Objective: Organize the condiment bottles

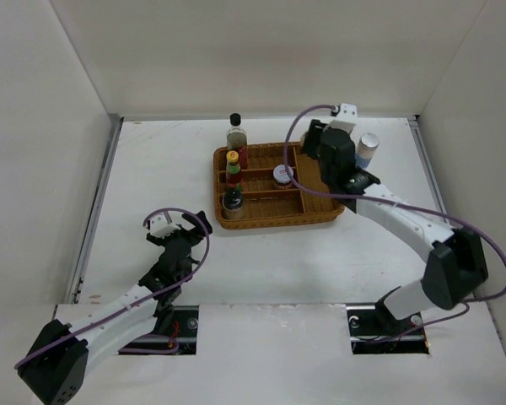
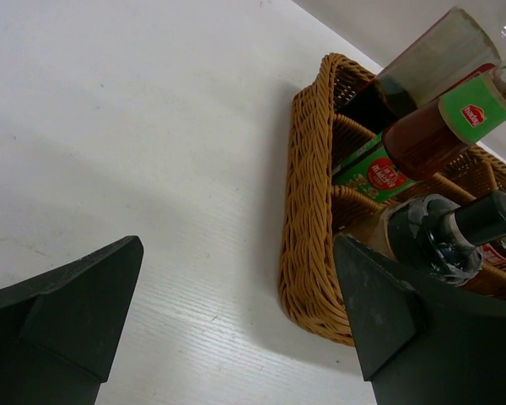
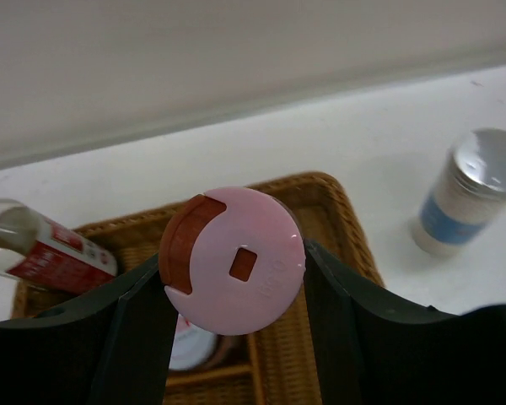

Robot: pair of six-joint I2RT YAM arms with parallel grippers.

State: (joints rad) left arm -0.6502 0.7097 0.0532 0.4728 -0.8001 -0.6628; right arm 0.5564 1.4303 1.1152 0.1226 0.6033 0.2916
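The section of the tray beyond the lavender-lidded jar (image 3: 143,251) is empty. My right gripper needs to move down and to its left in the top view to that section next, then lower and let go.
My right gripper (image 1: 341,162) is shut on the pink-lidded jar (image 3: 233,260) and holds it above the right end of the wicker tray (image 1: 314,216). In the top view the arm hides the jar. In the tray's left compartments stand the tall clear black-capped bottle (image 1: 236,135), the red yellow-capped sauce bottle (image 1: 234,166) and the dark squat bottle (image 1: 232,201). The lavender-lidded jar (image 1: 282,175) sits in the middle. The white blue-banded cylinder (image 1: 368,150) stands on the table right of the tray, also in the right wrist view (image 3: 468,192). My left gripper (image 1: 182,229) is open and empty, above the table left of the tray.
White walls enclose the table on the left, back and right. In the left wrist view the tray's near corner (image 2: 308,228) lies just beyond my right finger, with the dark squat bottle (image 2: 443,236) and the sauce bottle (image 2: 438,126) behind it.
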